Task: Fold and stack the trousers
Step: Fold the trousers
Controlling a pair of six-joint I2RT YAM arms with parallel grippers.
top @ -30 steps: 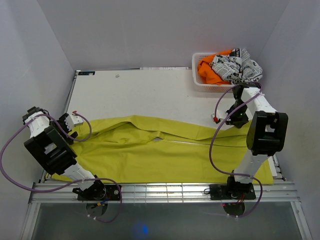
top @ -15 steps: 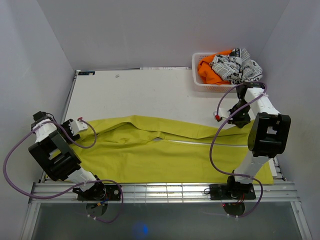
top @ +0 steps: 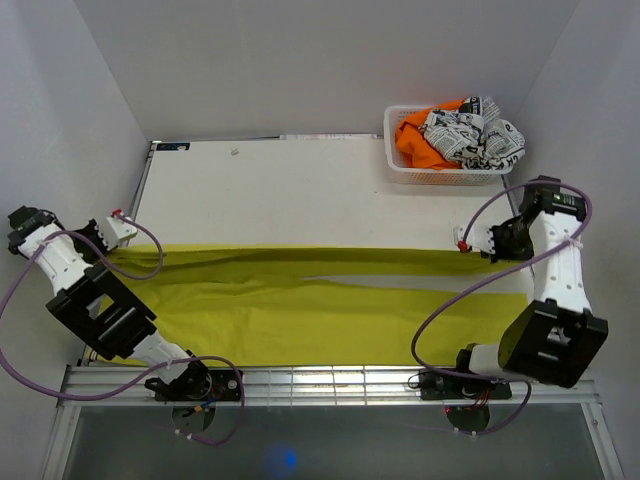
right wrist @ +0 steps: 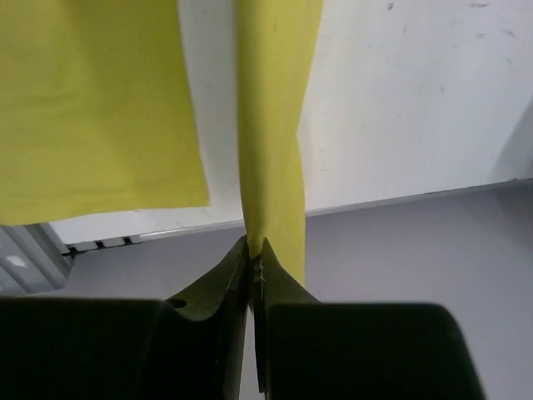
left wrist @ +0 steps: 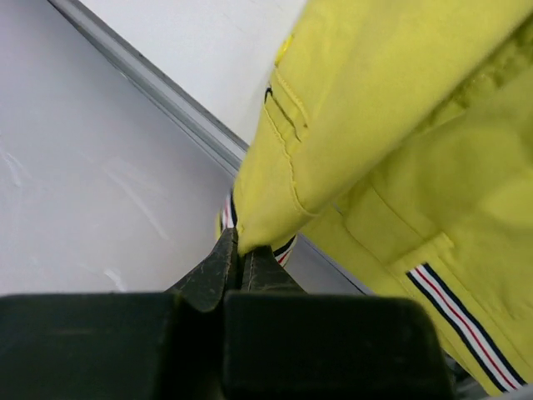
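The left gripper moves back down onto the trousers' near layer (top: 158,293) (left wrist: 416,246), below it and toward my base, next. It then releases, with the trousers' far edge laid down on the table.
The mustard-yellow trousers (top: 300,305) lie stretched lengthwise across the near half of the white table (top: 300,195). Their far edge is pulled taut between my two grippers. My left gripper (top: 108,243) is shut on the waistband end at the table's left edge. In the left wrist view the waistband (left wrist: 275,208) with its striped label (left wrist: 454,308) hangs from the closed left gripper (left wrist: 239,250). My right gripper (top: 470,243) is shut on the leg-hem end near the right edge. The right wrist view shows a narrow strip of the trousers (right wrist: 271,125) pinched in the right gripper (right wrist: 254,248).
A white basket (top: 440,172) at the back right holds an orange garment (top: 415,140) and a black-and-white printed cloth (top: 475,138). Grey walls enclose the table on the left, back and right. The metal rail (top: 320,385) with both arm bases runs along the near edge.
The left gripper has closed on the waistband and drawn left. The right gripper has drawn right. The trousers' far edge, rumpled before, is now pulled straight between them.
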